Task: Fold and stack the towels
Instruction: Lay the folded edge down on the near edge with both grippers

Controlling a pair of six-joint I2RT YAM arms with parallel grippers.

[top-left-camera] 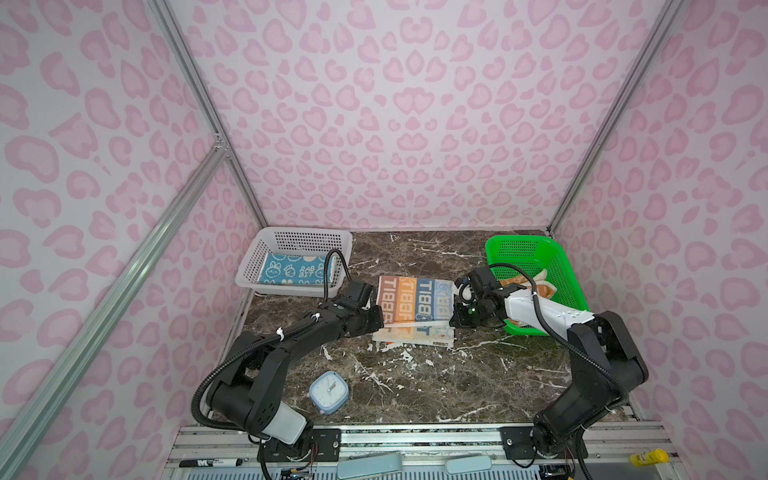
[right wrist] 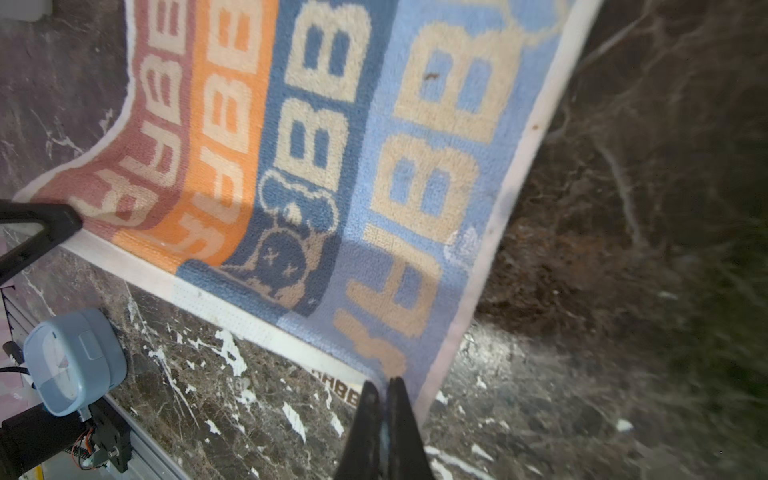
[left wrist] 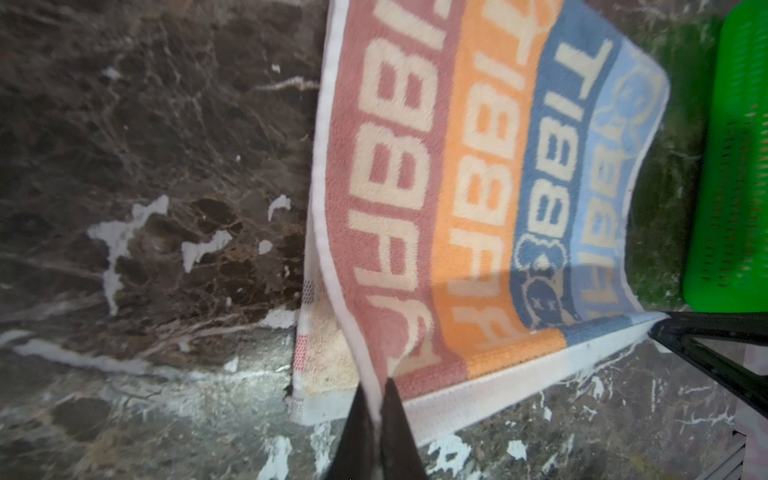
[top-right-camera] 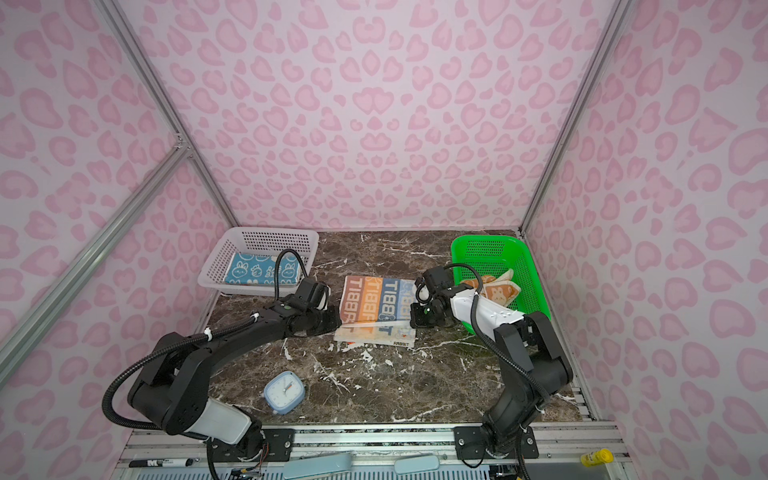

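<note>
I should bring the white hem down and back with my left gripper onto the lower towel layer's near corner (top-left-camera: 377,338) (left wrist: 313,402), which lies bare below that gripper, toward the base, and then let go.
The towel with rust, orange and blue stripes (top-left-camera: 415,305) (top-right-camera: 378,303) lies mid-table, partly doubled over itself, its mirrored RABBIT letters facing up. My left gripper (top-left-camera: 383,319) (left wrist: 377,395) is shut on the white hem at its left corner. My right gripper (top-left-camera: 456,315) (right wrist: 386,384) is shut on its right corner by the light-blue stripe. Both hold that edge raised above the layer on the table (top-left-camera: 415,337). The blue towel (top-left-camera: 291,270) (top-right-camera: 262,270) lies flat in the white basket. The orange towel (top-left-camera: 536,286) (top-right-camera: 498,289) lies crumpled in the green basket, partly behind the right arm.
The white basket (top-left-camera: 249,274) stands at the back left and the green basket (top-left-camera: 561,266) at the back right. A pale blue clock (top-left-camera: 328,392) (right wrist: 75,361) sits front left. A marker (top-left-camera: 212,462) and a yellow bottle (top-left-camera: 648,457) lie on the front rail. Pink patterned walls enclose the table.
</note>
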